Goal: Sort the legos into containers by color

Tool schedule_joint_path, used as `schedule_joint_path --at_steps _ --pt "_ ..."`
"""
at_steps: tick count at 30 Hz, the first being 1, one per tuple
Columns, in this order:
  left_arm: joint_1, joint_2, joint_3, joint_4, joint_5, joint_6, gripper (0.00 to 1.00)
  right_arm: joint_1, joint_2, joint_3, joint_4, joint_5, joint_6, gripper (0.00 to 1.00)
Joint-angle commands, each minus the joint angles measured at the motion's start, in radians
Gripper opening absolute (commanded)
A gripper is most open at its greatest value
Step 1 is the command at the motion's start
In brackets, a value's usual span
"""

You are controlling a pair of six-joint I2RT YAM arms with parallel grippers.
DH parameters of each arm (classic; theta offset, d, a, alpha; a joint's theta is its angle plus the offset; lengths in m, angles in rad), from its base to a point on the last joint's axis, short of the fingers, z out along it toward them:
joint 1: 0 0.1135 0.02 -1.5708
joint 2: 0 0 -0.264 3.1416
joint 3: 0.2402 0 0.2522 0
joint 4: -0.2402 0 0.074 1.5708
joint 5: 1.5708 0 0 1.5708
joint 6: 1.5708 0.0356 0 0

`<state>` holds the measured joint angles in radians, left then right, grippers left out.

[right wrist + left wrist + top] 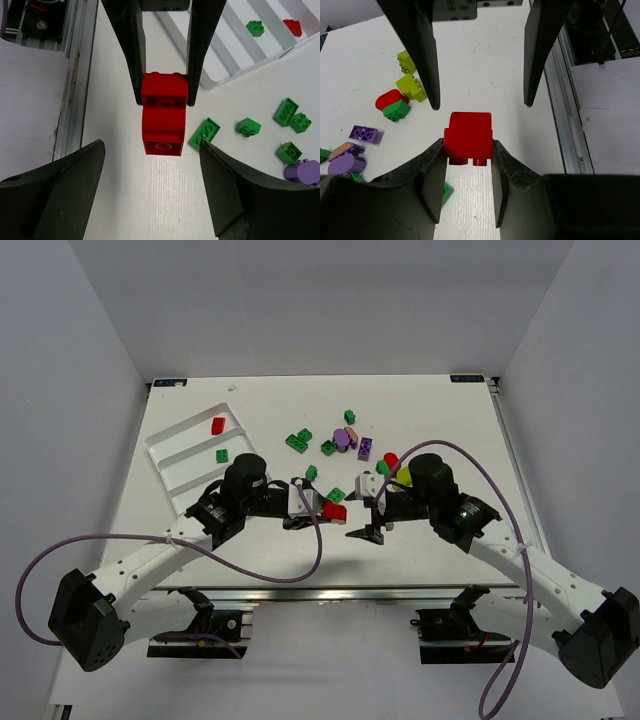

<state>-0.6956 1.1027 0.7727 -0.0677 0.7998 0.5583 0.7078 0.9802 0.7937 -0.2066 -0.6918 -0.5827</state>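
Observation:
My left gripper will swing outward and to the left in the top view, over the tray's far section (203,431), to release its lego where another red one lies.
My left gripper (322,508) is shut on a red lego (334,509), well above the table; the left wrist view shows the brick (468,136) clamped between both fingers. My right gripper (366,531) is open and empty, facing the brick from the right. In the right wrist view it (151,150) sits just short of the red lego (163,114). The white tray (190,453) lies at the far left and holds a red lego (218,425) and a green lego (222,455) in separate compartments.
Loose legos lie behind the grippers: green ones (297,440), a flat green one (336,494), purple ones (343,439), a red rounded one (391,460) and a yellow-green one (403,477). The table's near edge and rail (570,125) are close by.

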Motion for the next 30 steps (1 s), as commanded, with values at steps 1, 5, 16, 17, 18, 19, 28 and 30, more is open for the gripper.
schedule_joint_path --at_steps 1,5,16,17,18,19,28,30 --pt "-0.007 -0.035 -0.009 0.006 0.044 0.031 0.0 0.015 0.034 0.039 0.035 -0.017 0.02 0.8" --pt "-0.007 -0.037 -0.012 0.017 0.056 0.019 0.0 0.024 0.049 0.039 0.065 0.015 0.041 0.79" --pt "-0.007 -0.033 -0.01 0.023 0.064 0.006 0.0 0.028 0.087 0.059 0.093 0.018 0.063 0.46" --pt "-0.007 -0.033 -0.01 0.025 0.064 0.005 0.0 0.027 0.089 0.059 0.092 0.017 0.06 0.38" --pt "-0.007 -0.032 -0.01 0.025 0.065 0.003 0.0 0.028 0.089 0.059 0.092 0.017 0.06 0.34" --pt "-0.007 -0.033 -0.01 0.026 0.065 0.005 0.0 0.028 0.089 0.058 0.092 0.015 0.06 0.28" --pt "0.019 -0.033 -0.013 0.022 0.047 0.006 0.0 0.013 0.0 -0.005 0.121 0.046 0.061 0.0" --pt "0.037 -0.029 -0.013 0.034 0.055 -0.001 0.0 0.006 -0.018 -0.014 0.121 0.052 0.063 0.0"
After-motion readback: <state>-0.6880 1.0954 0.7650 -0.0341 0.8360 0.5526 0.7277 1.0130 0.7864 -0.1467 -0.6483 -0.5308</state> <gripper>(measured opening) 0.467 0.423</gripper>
